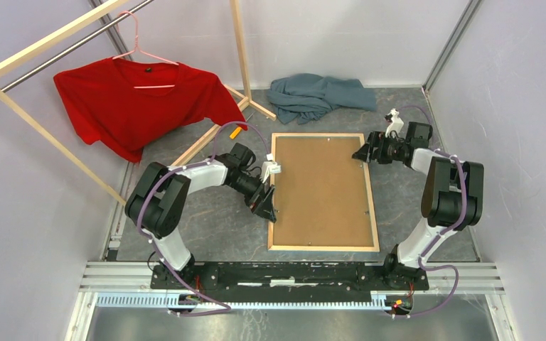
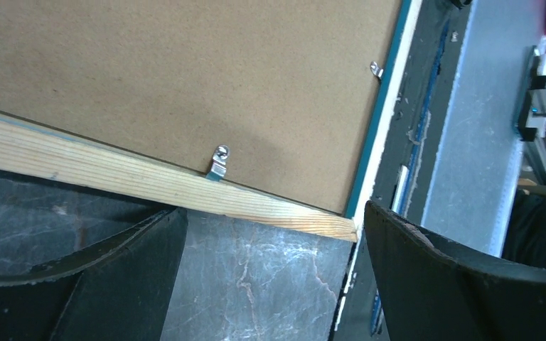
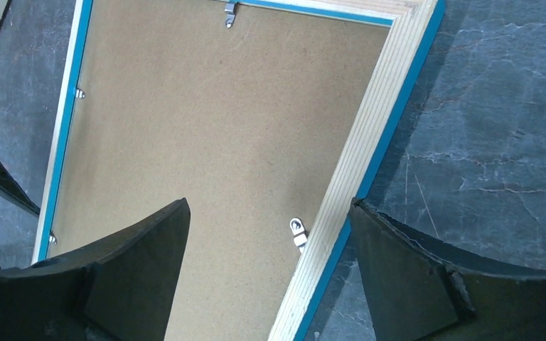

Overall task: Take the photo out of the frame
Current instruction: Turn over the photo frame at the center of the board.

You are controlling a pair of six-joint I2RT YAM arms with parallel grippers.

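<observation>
My left gripper moves outward and down onto the screwdriver's yellow handle next, since the handle lies outward and to the left in the top view.
The frame (image 1: 323,247) lies face down on the dark table, pale wood back edges up, with the plain brown backing board (image 1: 321,188) filling it. The photo is hidden under the board. My left gripper (image 1: 266,206) is open and empty at the frame's left edge; in the left wrist view its jaws (image 2: 274,213) straddle the wood edge (image 2: 114,177) near a metal clip (image 2: 219,162) and a frame corner. My right gripper (image 1: 362,153) is open and empty over the far right edge; in the right wrist view (image 3: 270,206) it hovers above the board (image 3: 213,128), a clip (image 3: 298,231) and the frame's edge (image 3: 370,142).
A red T-shirt (image 1: 138,99) hangs on a pink hanger from the wooden clothes rack at the back left; the rack's foot (image 1: 206,142) reaches toward the frame's far left corner. A grey-blue cloth (image 1: 320,96) lies behind the frame. Walls close both sides.
</observation>
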